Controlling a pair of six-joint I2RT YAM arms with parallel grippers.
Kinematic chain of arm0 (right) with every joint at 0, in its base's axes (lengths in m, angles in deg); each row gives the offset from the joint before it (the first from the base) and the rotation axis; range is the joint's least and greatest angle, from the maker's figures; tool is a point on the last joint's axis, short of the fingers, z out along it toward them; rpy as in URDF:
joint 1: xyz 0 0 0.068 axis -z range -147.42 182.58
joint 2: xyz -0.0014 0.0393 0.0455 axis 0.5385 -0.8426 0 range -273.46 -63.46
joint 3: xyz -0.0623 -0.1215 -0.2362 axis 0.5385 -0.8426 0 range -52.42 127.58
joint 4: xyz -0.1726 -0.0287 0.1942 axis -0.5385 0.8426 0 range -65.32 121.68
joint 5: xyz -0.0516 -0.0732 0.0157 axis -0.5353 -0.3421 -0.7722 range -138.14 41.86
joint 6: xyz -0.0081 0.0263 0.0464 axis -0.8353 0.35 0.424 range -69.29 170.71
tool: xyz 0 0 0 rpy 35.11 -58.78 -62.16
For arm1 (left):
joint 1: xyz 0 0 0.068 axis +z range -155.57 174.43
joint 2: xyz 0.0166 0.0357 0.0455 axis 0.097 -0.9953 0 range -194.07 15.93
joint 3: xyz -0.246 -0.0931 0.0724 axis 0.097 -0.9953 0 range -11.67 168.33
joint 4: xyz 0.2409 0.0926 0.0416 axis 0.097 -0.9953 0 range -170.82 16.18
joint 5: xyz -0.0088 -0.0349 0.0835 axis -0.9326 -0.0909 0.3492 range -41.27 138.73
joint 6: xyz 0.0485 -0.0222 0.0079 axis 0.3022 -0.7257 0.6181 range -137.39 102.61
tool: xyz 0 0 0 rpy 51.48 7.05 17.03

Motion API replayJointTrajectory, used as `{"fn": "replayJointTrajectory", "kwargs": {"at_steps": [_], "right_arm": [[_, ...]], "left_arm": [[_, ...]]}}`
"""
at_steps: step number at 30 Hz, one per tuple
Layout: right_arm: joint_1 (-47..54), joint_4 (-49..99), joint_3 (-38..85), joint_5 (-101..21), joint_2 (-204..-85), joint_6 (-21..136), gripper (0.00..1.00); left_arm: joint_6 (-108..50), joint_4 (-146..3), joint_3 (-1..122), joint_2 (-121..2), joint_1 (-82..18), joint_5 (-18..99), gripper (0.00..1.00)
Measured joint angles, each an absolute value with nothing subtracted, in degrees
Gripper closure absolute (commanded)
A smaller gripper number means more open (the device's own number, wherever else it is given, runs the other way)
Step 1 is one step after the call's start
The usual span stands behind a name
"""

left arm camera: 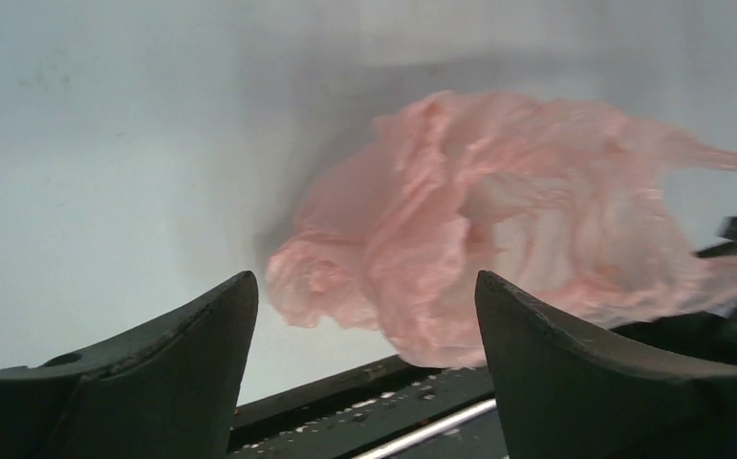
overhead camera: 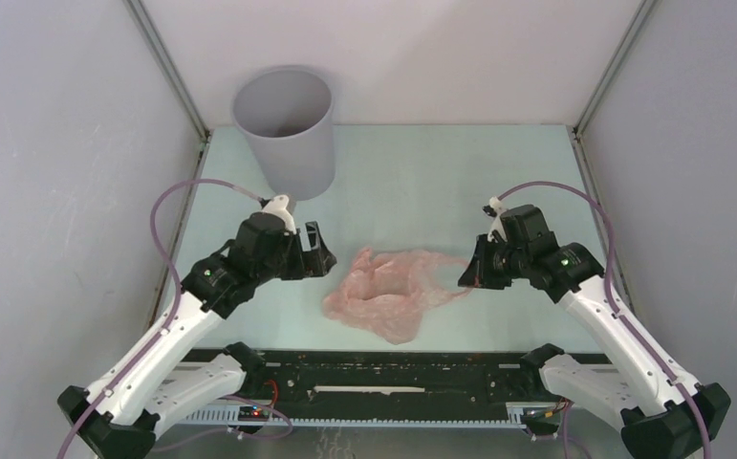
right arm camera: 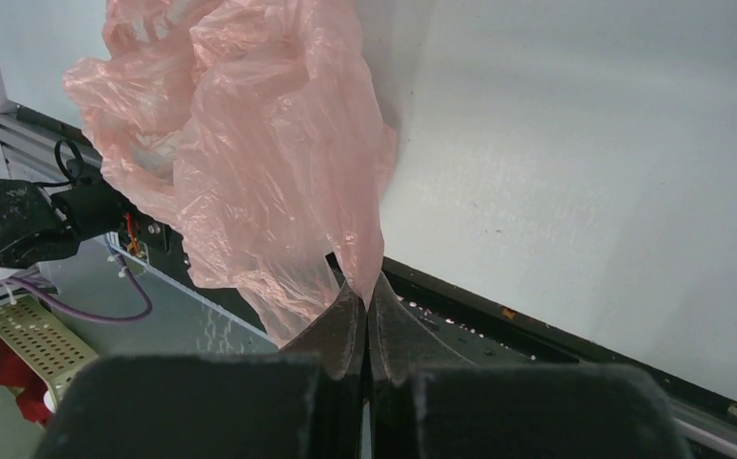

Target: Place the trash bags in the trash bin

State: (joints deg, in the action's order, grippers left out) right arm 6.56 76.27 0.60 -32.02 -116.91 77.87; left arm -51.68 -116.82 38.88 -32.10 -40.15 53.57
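The robot's right gripper holds one end of the bag, and the left gripper will go down to the right in the top view and close on the bag's bin-side far corner (overhead camera: 368, 256) (left arm camera: 433, 113).
The pale-pink trash bag (overhead camera: 393, 292) lies crumpled near the table's front edge, between the two arms. My right gripper (overhead camera: 466, 278) is shut on the bag's right end; in the right wrist view the film (right arm camera: 249, 143) runs up from the closed fingertips (right arm camera: 364, 287). My left gripper (overhead camera: 318, 251) is open and empty, just left of the bag and apart from it. In the left wrist view the bag (left arm camera: 498, 220) lies ahead, beyond the spread fingers (left arm camera: 527, 325). The grey trash bin (overhead camera: 286, 129) stands upright at the back left, empty as far as shows.
The black rail (overhead camera: 383, 368) runs along the table's front edge under the bag's near side. Grey walls (overhead camera: 58, 143) close in left, right and back. The pale table surface (overhead camera: 412, 182) lies between bin and bag.
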Motion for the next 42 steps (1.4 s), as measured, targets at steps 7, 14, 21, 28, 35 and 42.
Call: {"fn": "replayJointTrajectory", "kwargs": {"at_steps": [7,14,21,28,35,42], "right_arm": [[5.78,76.36,0.60,-32.39,-115.69,78.26,1.00],[5.54,77.97,0.60,-33.24,-113.18,78.31,1.00],[5.45,79.42,0.60,-33.26,-112.39,79.14,1.00],[5.43,80.27,0.60,-33.57,-111.73,79.18,1.00],[5.43,80.33,0.60,-34.84,-111.87,79.22,1.00],[8.60,84.25,9.95,-36.63,-121.53,78.24,1.00]], "left_arm": [[-50.19,-118.09,49.19,-42.71,-41.77,48.06,0.14],[-44.49,-120.67,61.37,-65.26,-45.25,50.09,0.15],[-41.97,-121.94,65.63,-74.53,-49.23,52.24,0.19],[-40.94,-121.98,67.86,-80.80,-51.00,53.09,0.48],[-39.37,-124.84,72.23,-85.17,-51.19,55.73,0.96],[-38.28,-132.45,97.91,-87.16,-50.67,59.49,1.00]]}}
